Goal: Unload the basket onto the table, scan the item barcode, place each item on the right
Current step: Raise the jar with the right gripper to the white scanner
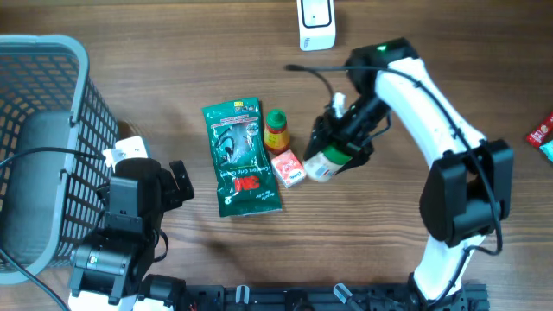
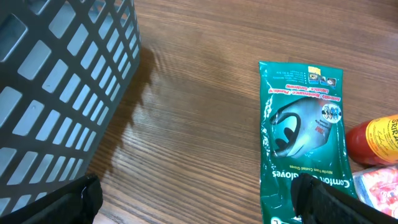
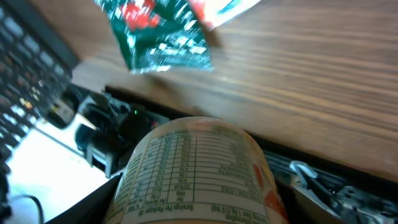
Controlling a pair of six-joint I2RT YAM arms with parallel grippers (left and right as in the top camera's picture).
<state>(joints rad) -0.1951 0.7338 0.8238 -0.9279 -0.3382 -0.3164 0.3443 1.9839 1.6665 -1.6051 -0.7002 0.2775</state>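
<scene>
The red packet lies right of my right gripper in the overhead view. Next, I carry the tub [image 1: 323, 164] outward to the scanner, then down beside that packet, then release it.
A white tub [image 1: 323, 164] with a green cap and a printed nutrition table lies between the fingers of my right gripper [image 1: 335, 145], which is shut on it just right of the other items. The tub [image 3: 196, 168] fills the right wrist view, label facing the camera, with my right gripper [image 3: 198, 208] closed round its sides. No barcode shows on it. A white scanner [image 1: 315, 22] stands at the table's far edge. My left gripper [image 1: 180, 184] is open and holds nothing, near the front left; in its wrist view, the left gripper [image 2: 199, 205] hangs over bare wood.
A green glove packet [image 1: 240, 157] lies mid-table, with a small red sauce bottle [image 1: 276, 130] and a pink box [image 1: 289, 168] beside it. A grey mesh basket [image 1: 47, 130] fills the left side. Red and teal packets [image 1: 543, 131] lie at the right edge.
</scene>
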